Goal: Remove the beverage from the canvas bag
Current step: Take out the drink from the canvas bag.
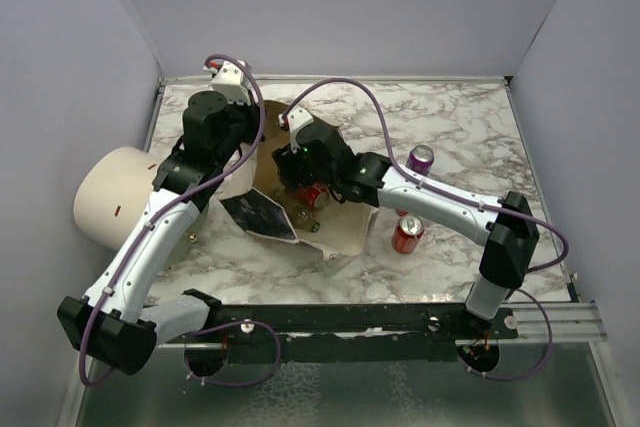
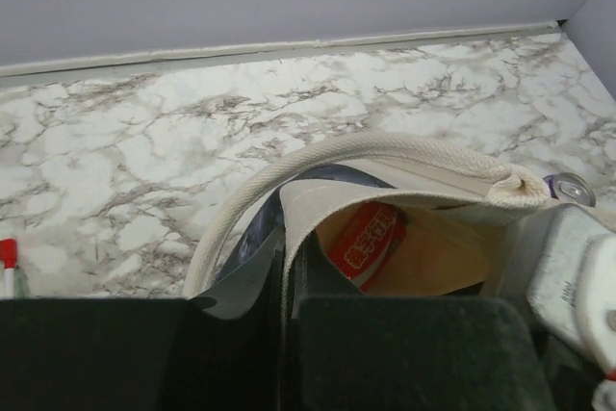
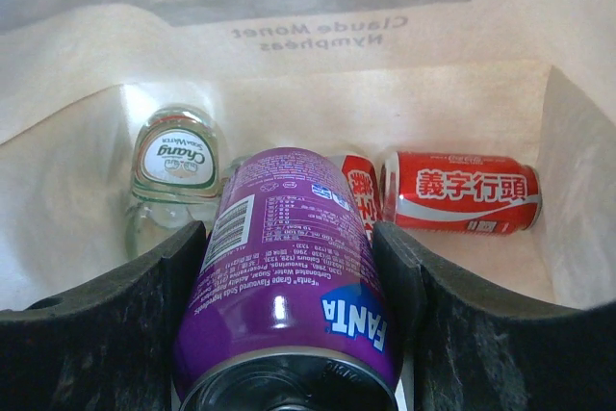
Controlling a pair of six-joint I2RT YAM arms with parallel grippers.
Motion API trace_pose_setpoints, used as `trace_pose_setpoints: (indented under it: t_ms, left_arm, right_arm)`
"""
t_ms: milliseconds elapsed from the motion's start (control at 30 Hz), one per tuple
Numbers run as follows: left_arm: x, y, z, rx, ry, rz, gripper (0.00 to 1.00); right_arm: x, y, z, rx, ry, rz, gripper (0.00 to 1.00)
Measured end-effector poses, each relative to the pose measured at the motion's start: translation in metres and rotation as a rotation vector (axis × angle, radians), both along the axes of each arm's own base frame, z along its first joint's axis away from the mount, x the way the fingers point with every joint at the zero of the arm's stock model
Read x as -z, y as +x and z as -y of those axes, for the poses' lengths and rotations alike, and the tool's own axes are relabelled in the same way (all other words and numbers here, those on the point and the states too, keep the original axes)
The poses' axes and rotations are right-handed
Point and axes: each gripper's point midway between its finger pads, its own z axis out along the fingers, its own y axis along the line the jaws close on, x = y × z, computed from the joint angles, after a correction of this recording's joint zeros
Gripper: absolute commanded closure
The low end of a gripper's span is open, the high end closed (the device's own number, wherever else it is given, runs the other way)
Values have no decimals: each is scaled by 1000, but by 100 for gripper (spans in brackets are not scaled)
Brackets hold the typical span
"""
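Observation:
I should next move my right gripper up, across and down to release, since there is bare marble beyond the standing purple can (image 1: 427, 133), just above it in the top view.
The canvas bag (image 1: 345, 232) stands upright on the marble table with its mouth open and its black printed panel (image 1: 258, 215) facing me. My left gripper (image 1: 255, 139) is shut on the bag's cloth rim (image 2: 404, 175) beside a loop handle (image 2: 241, 209); its pinch point shows in the left wrist view (image 2: 286, 334). My right gripper (image 1: 302, 175) is inside the bag, shut on a purple Fanta can (image 3: 289, 276), with a finger against each side of it (image 3: 289, 315). Behind it in the bag lie two red cans (image 3: 462, 192) (image 3: 358, 190) and a clear Chang bottle (image 3: 173, 175).
A purple can (image 1: 421, 158) and a red can (image 1: 407, 234) stand on the table to the right of the bag. A large cream cylinder (image 1: 110, 197) lies at the left wall. Walls close in the table on three sides.

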Motion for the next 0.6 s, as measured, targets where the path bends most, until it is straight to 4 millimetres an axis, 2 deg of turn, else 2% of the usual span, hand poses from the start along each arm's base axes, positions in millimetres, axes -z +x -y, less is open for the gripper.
trace_pose_setpoints:
  t_ms: [167,400,600]
  left_arm:
    - [3,8,-10,-67,32,-19,100]
    - [11,23,-12,-99,68,-44,100]
    - [14,34,-13,-118,93,-57,100]
  right_arm:
    - [-13,-1,-4,-34,-1,13,98]
    - [-20,-10,-2,-69,2,-4,98]
    - [-49,-13,3,-71,26,21,98]
